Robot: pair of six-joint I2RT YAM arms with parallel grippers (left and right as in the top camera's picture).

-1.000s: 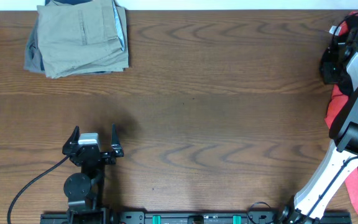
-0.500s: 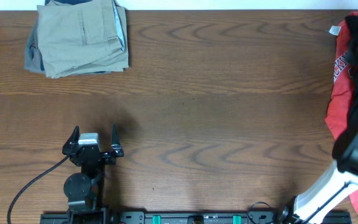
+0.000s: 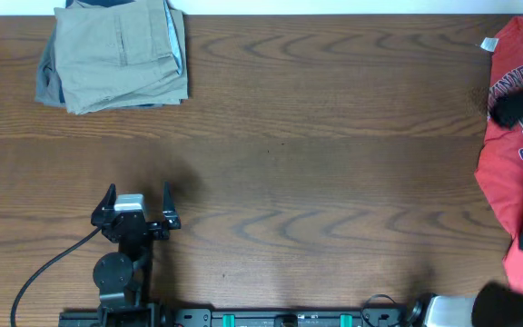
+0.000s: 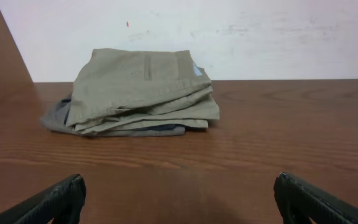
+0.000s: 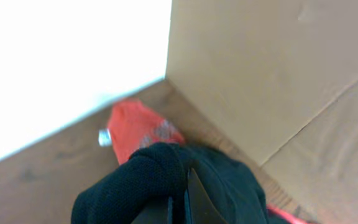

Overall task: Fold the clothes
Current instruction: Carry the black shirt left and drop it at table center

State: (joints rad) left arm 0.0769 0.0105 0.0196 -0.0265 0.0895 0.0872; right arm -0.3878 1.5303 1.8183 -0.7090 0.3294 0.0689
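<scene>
The black fabric is to be released over the table's bare middle (image 3: 300,156), so my right gripper will first swing away from the red T-shirt toward the khaki trousers.
In the right wrist view a bunch of black fabric, the clothes (image 5: 148,183), is pinched in my right gripper (image 5: 180,194), whose jaws are shut on it. The bunch hangs lifted above the red T-shirt (image 5: 135,127). In the overhead view that arm is only a partly blurred white and black piece at the bottom right corner, and a black smear (image 3: 508,106) lies across the red T-shirt (image 3: 516,163). My left gripper (image 3: 138,191) rests near the front left of the table. Its jaws stand wide open with nothing between them, as the left wrist view also shows of the gripper (image 4: 179,190).
Folded khaki trousers (image 3: 116,54) lie at the back left, straight ahead of the left gripper in the left wrist view (image 4: 142,90). A tan cardboard wall (image 5: 260,74) stands beside the red shirt at the table's far right. A black cable (image 3: 48,268) trails from the left arm.
The right arm has swung off the back right corner toward the right edge, lifting the black fabric and uncovering the red T-shirt. The left arm has not moved.
</scene>
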